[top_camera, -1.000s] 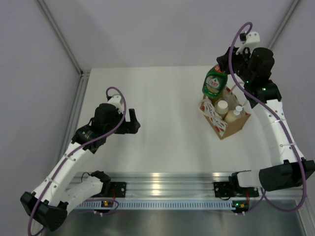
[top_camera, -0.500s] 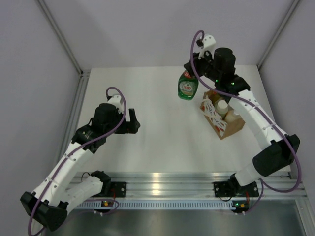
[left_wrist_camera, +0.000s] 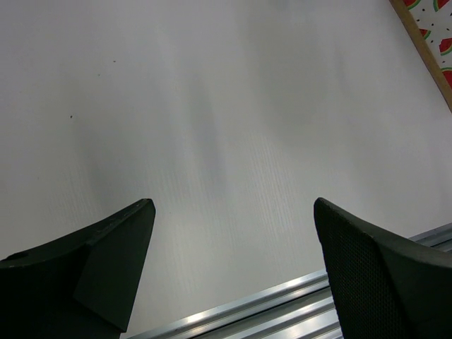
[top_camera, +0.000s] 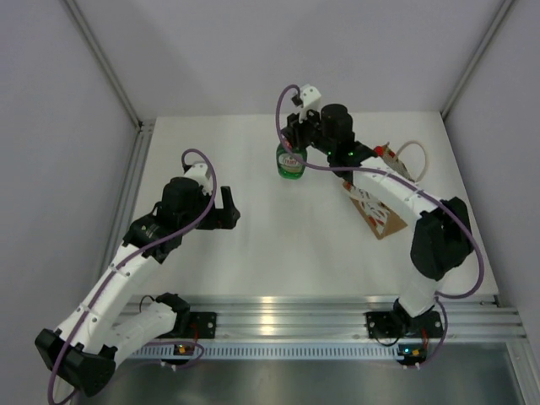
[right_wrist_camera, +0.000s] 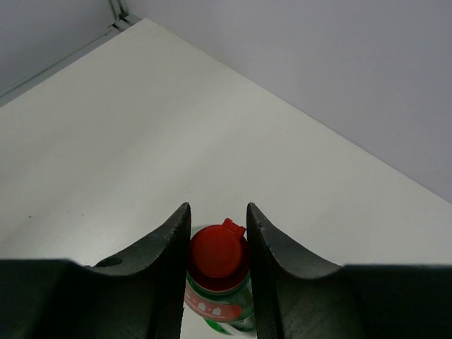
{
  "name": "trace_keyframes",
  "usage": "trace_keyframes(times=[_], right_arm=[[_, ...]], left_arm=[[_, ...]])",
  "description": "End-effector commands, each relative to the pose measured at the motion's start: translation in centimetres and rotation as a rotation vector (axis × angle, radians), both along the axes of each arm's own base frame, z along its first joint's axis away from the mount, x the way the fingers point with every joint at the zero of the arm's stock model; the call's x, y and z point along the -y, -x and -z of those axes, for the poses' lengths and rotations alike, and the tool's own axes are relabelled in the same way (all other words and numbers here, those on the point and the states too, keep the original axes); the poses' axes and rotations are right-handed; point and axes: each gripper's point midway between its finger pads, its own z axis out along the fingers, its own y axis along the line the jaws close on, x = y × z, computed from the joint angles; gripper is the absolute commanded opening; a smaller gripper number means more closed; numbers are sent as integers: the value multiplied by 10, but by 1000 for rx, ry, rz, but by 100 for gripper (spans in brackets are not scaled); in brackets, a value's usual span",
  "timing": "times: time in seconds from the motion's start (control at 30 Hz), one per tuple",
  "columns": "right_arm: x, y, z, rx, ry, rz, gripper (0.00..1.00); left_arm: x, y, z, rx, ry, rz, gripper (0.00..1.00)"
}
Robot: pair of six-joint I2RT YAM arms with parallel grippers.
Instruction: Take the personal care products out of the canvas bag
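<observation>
The tabletop below the green bottle (top_camera: 291, 164) is bare and clear of the bag (top_camera: 384, 218), so I will lower my right gripper a little back onto it next and let go of the red cap.
My right gripper (top_camera: 293, 142) is shut on the red cap of the green bottle (top_camera: 291, 164) and holds it upright over the back middle of the table, left of the canvas bag (top_camera: 384, 218). In the right wrist view the fingers (right_wrist_camera: 169, 244) clamp the cap of the green bottle (right_wrist_camera: 217, 256) on both sides. I cannot tell whether the bottle touches the table. The bag stands at the right with a white rope handle (top_camera: 415, 160), and my right arm hides part of its opening, but another bottle's red cap shows behind the arm. My left gripper (top_camera: 226, 208) is open and empty at the left.
The left wrist view shows the left gripper (left_wrist_camera: 232, 212) over bare white table, with the aluminium front rail (left_wrist_camera: 282, 304) below and a corner of the bag (left_wrist_camera: 425, 44) at the top right. Grey walls enclose the table's back and sides.
My right arm has swung left from above the bag, carrying the green bottle out and down toward the table's back middle. The left arm has not moved.
</observation>
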Motion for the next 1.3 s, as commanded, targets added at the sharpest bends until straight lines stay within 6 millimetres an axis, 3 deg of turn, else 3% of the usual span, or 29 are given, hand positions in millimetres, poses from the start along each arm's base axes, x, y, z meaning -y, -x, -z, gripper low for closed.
trace_keyframes(times=[0.0, 0.17, 0.37, 0.43, 0.5, 0.6, 0.63, 0.73, 0.8, 0.83, 0.93, 0.97, 1.03, 1.07, 1.1, 1.17, 1.2, 1.27], right_arm=[[-26, -2, -74, 263, -164, -53, 0], [-40, -8, -42, 237, -164, -82, 0], [-56, 3, -6, 271, -64, -92, 1], [-62, 8, 1, 265, -42, -95, 14], [-64, 7, 8, 254, -31, -98, 14], [-64, 8, 12, 242, -37, -93, 25], [-63, 8, 12, 241, -40, -91, 38], [-62, 9, 13, 229, -46, -83, 55], [-62, 9, 12, 222, -45, -82, 58], [-60, 9, 11, 222, -43, -81, 66], [-55, 11, 4, 219, -37, -66, 69], [-48, 14, -10, 237, -51, -37, 69], [-32, 17, -14, 225, -71, 18, 70], [-11, 17, -33, 246, -96, 102, 71], [1, 19, -29, 230, -94, 138, 72], [40, 21, -43, 210, -111, 272, 75], [53, 22, -38, 190, -107, 314, 76], [95, 24, -43, 158, -106, 429, 77]], left_arm=[[2, -8, -11, 65, 9, 4, 98], [2, -7, -12, 67, 10, 6, 98], [2, -6, -13, 70, 13, 8, 98], [2, -6, -13, 70, 17, 8, 98], [2, -6, -14, 74, 16, 8, 98], [1, -6, -14, 77, 16, 5, 98], [1, -6, -15, 79, 16, 4, 98], [2, -5, -14, 74, 16, 8, 98], [3, -5, -14, 73, 18, 16, 98], [3, -5, -14, 74, 19, 17, 98], [3, -4, -13, 73, 18, 18, 98], [2, -4, -15, 77, 19, 15, 98], [2, -4, -14, 78, 17, 12, 98], [1, -5, -14, 79, 17, 11, 98], [1, -5, -14, 79, 17, 11, 98], [2, -4, -14, 77, 17, 13, 98], [2, -4, -14, 74, 18, 16, 98], [3, -4, -14, 72, 19, 21, 98]])
